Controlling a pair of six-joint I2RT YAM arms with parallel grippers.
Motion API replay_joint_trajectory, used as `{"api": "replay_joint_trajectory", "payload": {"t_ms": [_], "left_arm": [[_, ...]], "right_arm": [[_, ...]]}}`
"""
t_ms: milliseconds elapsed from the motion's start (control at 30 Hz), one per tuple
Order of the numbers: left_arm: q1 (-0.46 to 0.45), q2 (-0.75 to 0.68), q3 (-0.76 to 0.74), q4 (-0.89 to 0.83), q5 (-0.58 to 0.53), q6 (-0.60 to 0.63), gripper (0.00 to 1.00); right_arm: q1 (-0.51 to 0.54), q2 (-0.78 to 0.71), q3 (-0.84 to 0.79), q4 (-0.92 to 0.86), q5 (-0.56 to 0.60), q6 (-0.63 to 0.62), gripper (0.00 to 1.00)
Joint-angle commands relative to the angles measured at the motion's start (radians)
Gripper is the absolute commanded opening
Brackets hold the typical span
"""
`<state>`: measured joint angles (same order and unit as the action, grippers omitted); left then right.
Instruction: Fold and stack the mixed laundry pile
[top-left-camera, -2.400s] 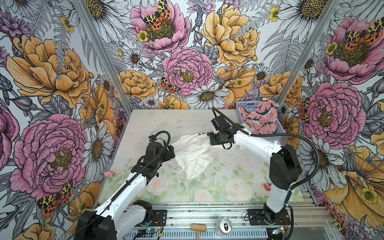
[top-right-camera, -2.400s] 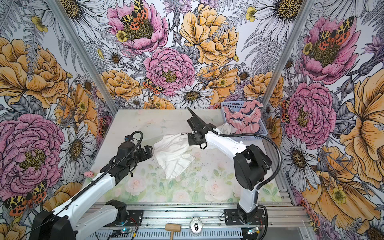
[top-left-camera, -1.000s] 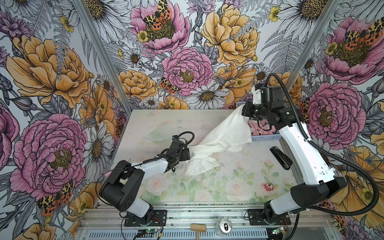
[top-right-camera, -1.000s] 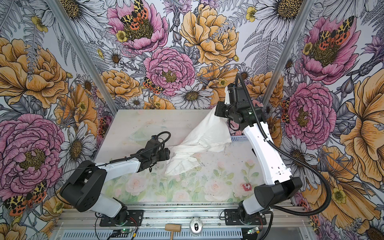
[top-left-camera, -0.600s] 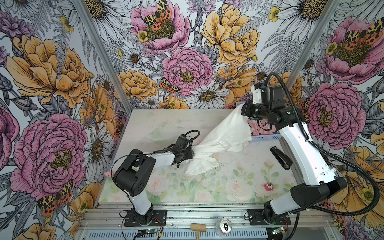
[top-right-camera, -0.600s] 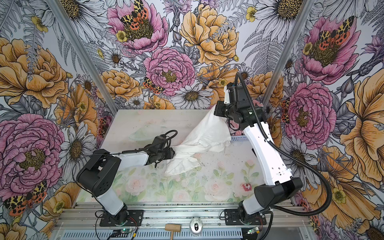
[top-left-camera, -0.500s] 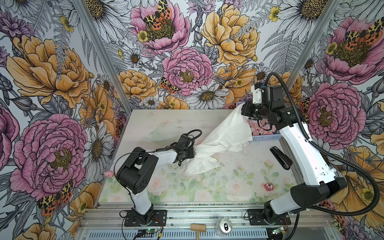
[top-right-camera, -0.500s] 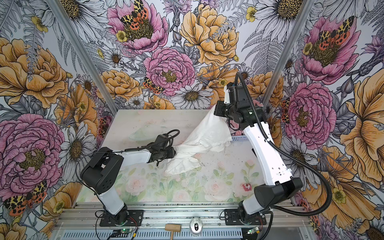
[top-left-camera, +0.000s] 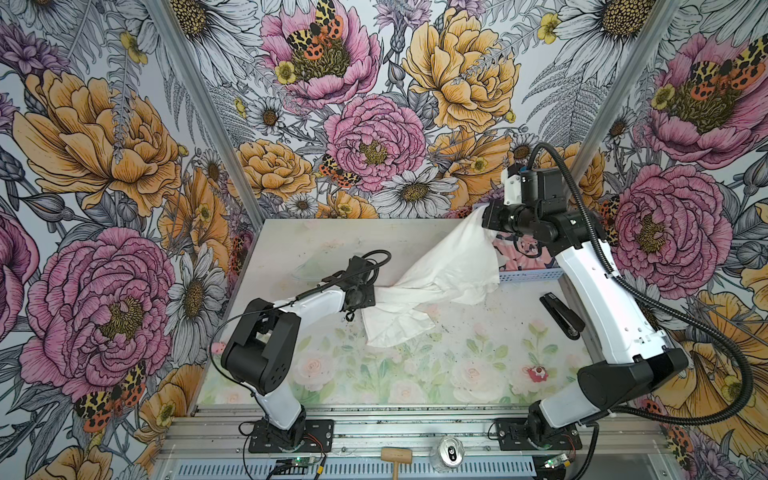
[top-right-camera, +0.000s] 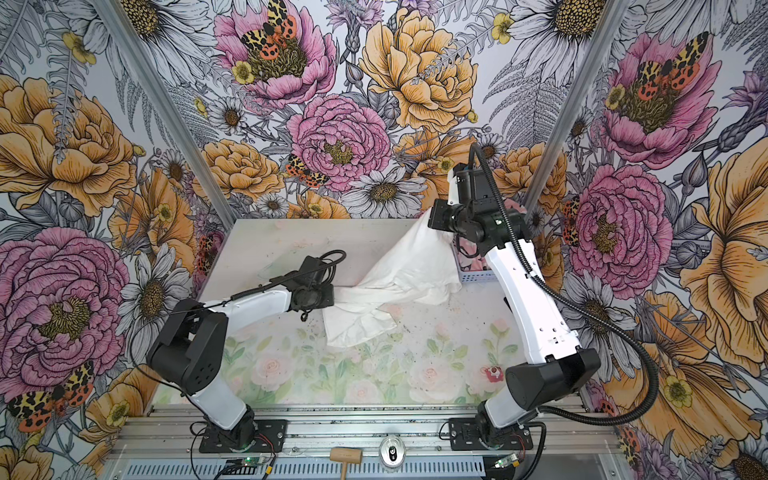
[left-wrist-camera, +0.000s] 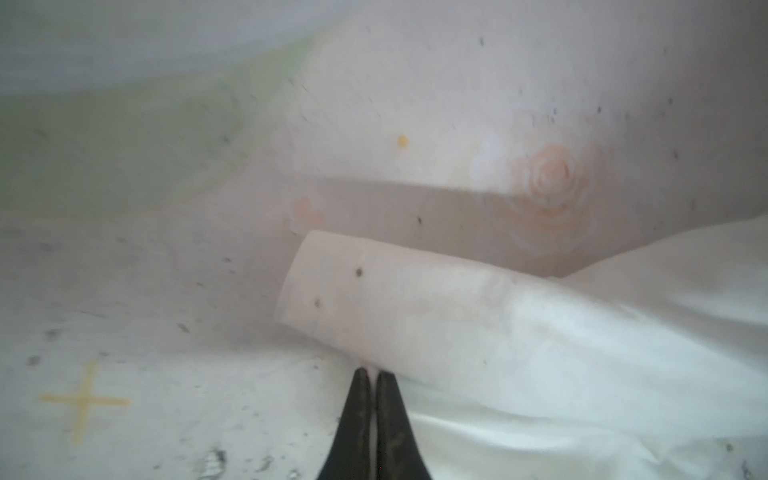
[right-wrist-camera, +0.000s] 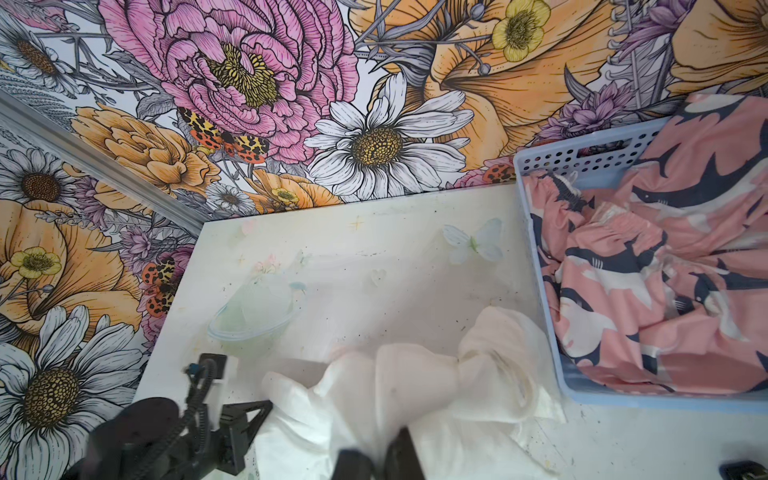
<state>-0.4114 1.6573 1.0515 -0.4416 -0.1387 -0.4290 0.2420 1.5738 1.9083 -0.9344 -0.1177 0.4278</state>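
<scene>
The T-shirt lies crumpled, so next my left gripper will lift its edge away from my right gripper, then let it go while still high up, so that it falls onto the table.
The white T-shirt (top-left-camera: 449, 266) (top-right-camera: 399, 270) hangs stretched between my two grippers, its lower part crumpled on the table (top-left-camera: 316, 241). Low at mid-table, my left gripper (top-left-camera: 370, 297) (left-wrist-camera: 374, 376) is shut on the shirt's left edge; a thin strip of the T-shirt (left-wrist-camera: 540, 353) shows between the fingers. Raised high beside the basket (top-left-camera: 532, 276) (right-wrist-camera: 582, 160), my right gripper (top-left-camera: 484, 214) (right-wrist-camera: 376, 453) is shut on the T-shirt's (right-wrist-camera: 395, 382) upper end. The pink garment (right-wrist-camera: 665, 270) (top-left-camera: 513, 257) with navy and white sharks lies bunched in the basket.
The light blue basket stands at the table's back right corner. A black stapler (top-left-camera: 561, 311) lies near the right edge, by the right arm. On the front rail sit a wooden mallet (top-left-camera: 396, 456) and a can (top-left-camera: 451, 449). Flowered walls enclose three sides.
My left gripper has slid in against the shirt's left edge and shut on it. The right gripper, which earlier lifted the shirt from the table, has held almost still and is now starting to move again.
</scene>
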Motion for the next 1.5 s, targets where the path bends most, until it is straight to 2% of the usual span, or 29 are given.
{"api": "replay_joint_trajectory", "payload": {"t_ms": [0, 133, 233, 333, 400, 500, 533, 600, 667, 700, 800, 900, 967, 1100, 1167, 1300, 1467], "left_arm": [[0.107, -0.078, 0.120, 0.024, -0.094, 0.111, 0.00], [0.187, -0.134, 0.241, 0.033, -0.085, 0.195, 0.00], [0.203, -0.254, 0.211, 0.080, -0.093, 0.261, 0.00], [0.205, -0.444, 0.045, 0.136, -0.107, 0.291, 0.00], [0.197, -0.618, -0.126, 0.166, -0.109, 0.279, 0.00], [0.187, -0.811, -0.361, 0.157, -0.082, 0.168, 0.00], [0.187, -0.846, -0.414, 0.144, -0.078, 0.127, 0.09], [0.185, -0.882, -0.495, 0.120, -0.039, 0.039, 0.53], [0.185, -0.886, -0.528, 0.092, -0.042, -0.025, 0.85], [0.186, -0.886, -0.533, 0.085, -0.042, -0.040, 0.91], [0.181, -0.884, -0.532, 0.076, -0.053, -0.055, 0.94], [0.182, -0.845, -0.513, 0.089, -0.058, -0.060, 0.93], [0.180, -0.763, -0.491, 0.132, -0.013, -0.054, 0.93], [0.163, -0.500, -0.380, 0.196, 0.118, -0.017, 0.90], [0.131, -0.351, -0.278, 0.183, 0.184, 0.020, 0.89], [0.068, -0.131, -0.106, 0.137, 0.147, 0.068, 0.85], [0.103, 0.099, 0.143, 0.072, 0.115, 0.106, 0.81]], "right_arm": [[-0.047, 0.051, 0.068, 0.132, -0.035, -0.015, 0.00], [-0.095, 0.094, 0.144, 0.195, -0.107, 0.010, 0.00], [-0.115, 0.073, 0.152, 0.221, -0.134, 0.007, 0.00], [-0.133, 0.002, 0.072, 0.234, -0.147, 0.001, 0.00], [-0.152, -0.069, -0.043, 0.257, -0.160, 0.015, 0.00], [-0.188, -0.145, -0.221, 0.284, -0.165, 0.047, 0.00], [-0.201, -0.151, -0.265, 0.290, -0.174, 0.058, 0.00], [-0.223, -0.147, -0.335, 0.313, -0.194, 0.083, 0.00], [-0.227, -0.132, -0.362, 0.327, -0.207, 0.097, 0.00], [-0.228, -0.122, -0.364, 0.328, -0.212, 0.098, 0.00], [-0.227, -0.093, -0.358, 0.329, -0.228, 0.103, 0.00], [-0.225, -0.078, -0.359, 0.328, -0.245, 0.109, 0.00], [-0.224, -0.078, -0.375, 0.328, -0.254, 0.111, 0.00], [-0.224, -0.098, -0.407, 0.327, -0.258, 0.113, 0.00], [-0.224, -0.109, -0.421, 0.326, -0.264, 0.114, 0.00], [-0.218, -0.128, -0.450, 0.326, -0.273, 0.122, 0.00], [-0.202, -0.140, -0.474, 0.325, -0.279, 0.126, 0.00]]}}
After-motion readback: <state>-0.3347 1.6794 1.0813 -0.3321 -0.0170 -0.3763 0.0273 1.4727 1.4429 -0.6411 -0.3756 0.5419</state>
